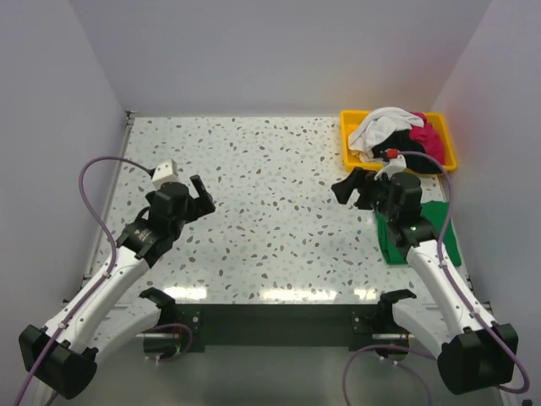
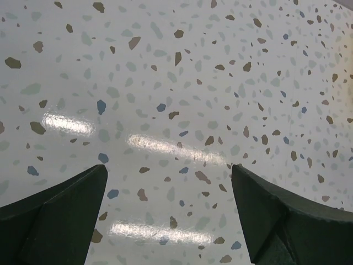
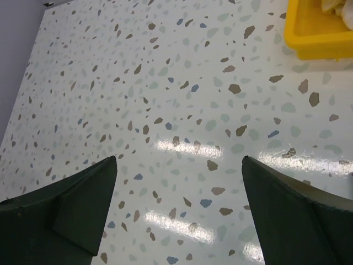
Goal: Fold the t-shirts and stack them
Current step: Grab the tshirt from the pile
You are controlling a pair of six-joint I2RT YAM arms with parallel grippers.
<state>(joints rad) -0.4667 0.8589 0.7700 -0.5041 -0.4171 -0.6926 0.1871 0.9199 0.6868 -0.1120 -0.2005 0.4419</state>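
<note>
The white t-shirt lies outward of my right gripper, so my gripper should next move outward over the tray's near rim and down onto the white t-shirt's middle (image 1: 380, 126).
A white t-shirt (image 1: 379, 126), a black t-shirt (image 1: 404, 138) and a magenta-pink t-shirt (image 1: 431, 137) lie crumpled together in the yellow tray (image 1: 348, 152) at the back right. A green t-shirt (image 1: 439, 234) lies folded flat on the table at the right, partly under my right arm. My left gripper (image 1: 203, 193) is open and empty over the bare table at the left (image 2: 168, 168). My right gripper (image 1: 348, 188) is open and empty above the table, just in front of the tray's left end.
The speckled table (image 1: 270, 194) is walled on three sides by white panels. The yellow tray's corner shows in the right wrist view (image 3: 314, 41). Purple cables loop from both arms.
</note>
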